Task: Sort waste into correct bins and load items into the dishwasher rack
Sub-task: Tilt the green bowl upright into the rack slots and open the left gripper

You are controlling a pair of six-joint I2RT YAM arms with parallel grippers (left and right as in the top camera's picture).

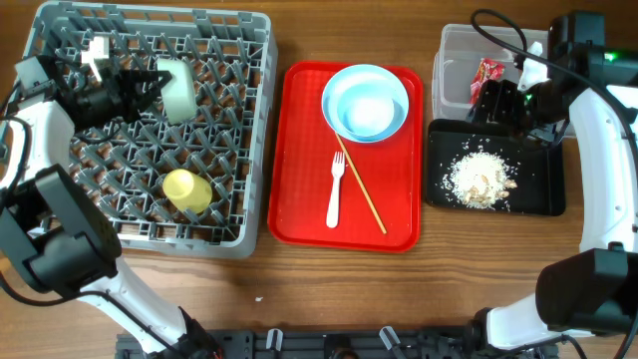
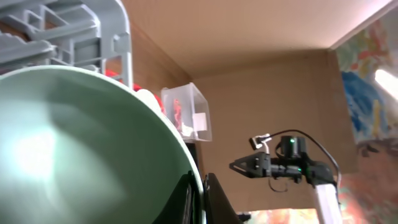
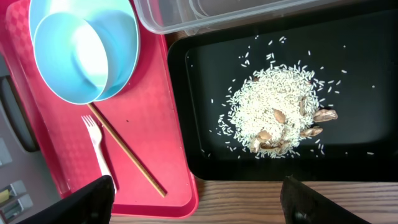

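Observation:
The left gripper will next shift slightly toward the red serving tray and tilt the pale green bowl over the rack's back wires, since the rack is free there.
My left gripper is shut on the rim of a pale green bowl, held on edge over the back of the grey dishwasher rack. In the left wrist view the bowl fills the left side, its rim pinched between both fingers. A yellow cup lies in the rack. My right gripper hangs open above the black tray, nothing between its fingers. Food scraps lie heaped in the tray. The clear tub holds a red wrapper.
The red serving tray in the middle carries a blue bowl nested in another blue dish, a white fork and a chopstick. Bare wooden table runs along the front edge.

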